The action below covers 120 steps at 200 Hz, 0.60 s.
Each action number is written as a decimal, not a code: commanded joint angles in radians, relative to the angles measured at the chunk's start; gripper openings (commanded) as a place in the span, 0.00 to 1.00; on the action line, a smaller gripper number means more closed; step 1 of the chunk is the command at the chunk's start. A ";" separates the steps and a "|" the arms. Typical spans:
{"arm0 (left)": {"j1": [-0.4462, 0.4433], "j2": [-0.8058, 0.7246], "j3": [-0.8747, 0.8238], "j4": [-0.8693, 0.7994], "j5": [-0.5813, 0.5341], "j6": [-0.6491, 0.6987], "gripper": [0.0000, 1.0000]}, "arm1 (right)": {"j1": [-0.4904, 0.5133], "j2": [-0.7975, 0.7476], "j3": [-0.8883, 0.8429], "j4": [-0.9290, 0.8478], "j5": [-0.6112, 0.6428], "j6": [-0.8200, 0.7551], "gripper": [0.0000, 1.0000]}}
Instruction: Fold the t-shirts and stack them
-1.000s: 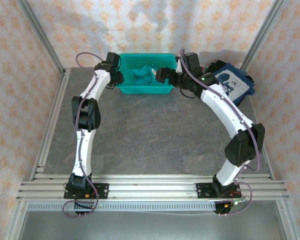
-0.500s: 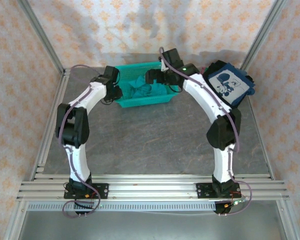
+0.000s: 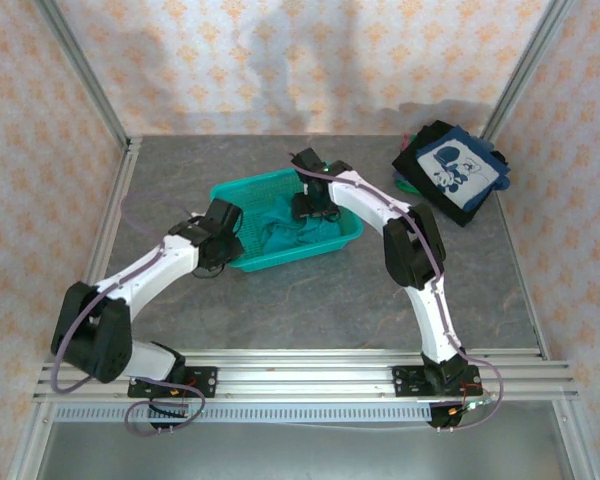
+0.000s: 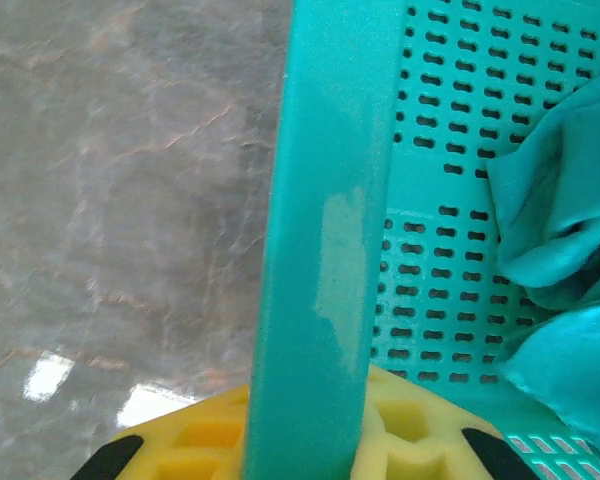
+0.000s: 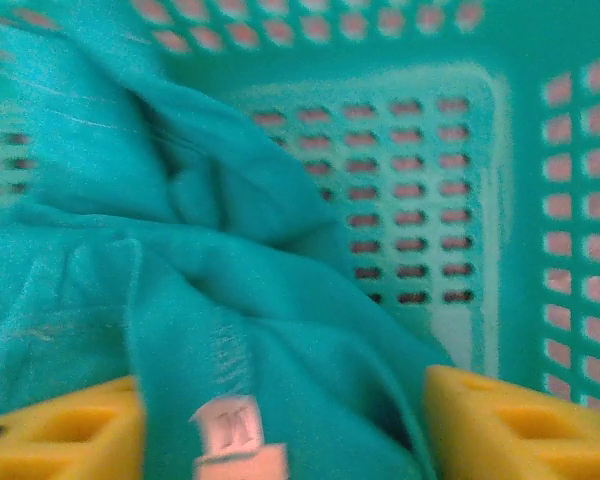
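My left gripper is going to move the basket (image 3: 232,190) outward next, toward the nearer side bar, and release it, because the bare far corner of the tabletop is outward of that gripper.
A crumpled teal t-shirt (image 3: 283,236) lies inside the teal mesh basket (image 3: 232,190), which stands near the middle of the table. My left gripper (image 3: 223,222) is shut on the basket's left rim (image 4: 315,250), its yellow pads (image 4: 200,440) pressed on either side of it. My right gripper (image 3: 305,207) reaches down into the basket from the far side and stands open, its pads (image 5: 500,420) wide apart with the teal t-shirt (image 5: 230,300) and its white neck label (image 5: 230,430) between them. Folded dark t-shirts (image 3: 450,170), the top one with a white-blue graphic, are stacked at the back right.
Grey tabletop (image 3: 310,300) lies bare between the basket and the arm bases. Aluminium frame rails (image 3: 110,230) run along the left, right and near edges. Patterned walls close in the back and sides.
The basket has come from the back wall toward the middle of the table, held by my left gripper. My left arm pulled back with it, and my right gripper came down over the teal t-shirt.
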State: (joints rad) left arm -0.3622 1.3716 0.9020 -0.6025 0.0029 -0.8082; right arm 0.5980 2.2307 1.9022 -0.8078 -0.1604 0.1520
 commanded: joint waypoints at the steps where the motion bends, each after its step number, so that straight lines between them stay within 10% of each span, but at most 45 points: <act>1: 0.009 -0.051 -0.033 -0.069 -0.100 -0.075 0.00 | 0.008 -0.015 -0.020 0.043 0.044 0.018 0.42; 22: 0.009 -0.067 -0.029 -0.092 -0.124 -0.081 0.00 | 0.007 -0.052 0.022 0.038 0.029 0.024 0.00; 62: 0.125 -0.063 0.032 -0.125 -0.101 -0.104 0.00 | 0.006 -0.321 0.079 0.274 -0.166 0.095 0.00; 120: 0.453 -0.038 0.183 -0.124 -0.104 -0.197 0.00 | -0.022 -0.438 0.491 0.175 -0.219 0.201 0.00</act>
State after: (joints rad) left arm -0.0151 1.3247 1.0012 -0.7017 -0.0212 -0.9073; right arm 0.5991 1.8938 2.3074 -0.6296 -0.3450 0.2798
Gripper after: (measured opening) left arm 0.158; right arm 0.073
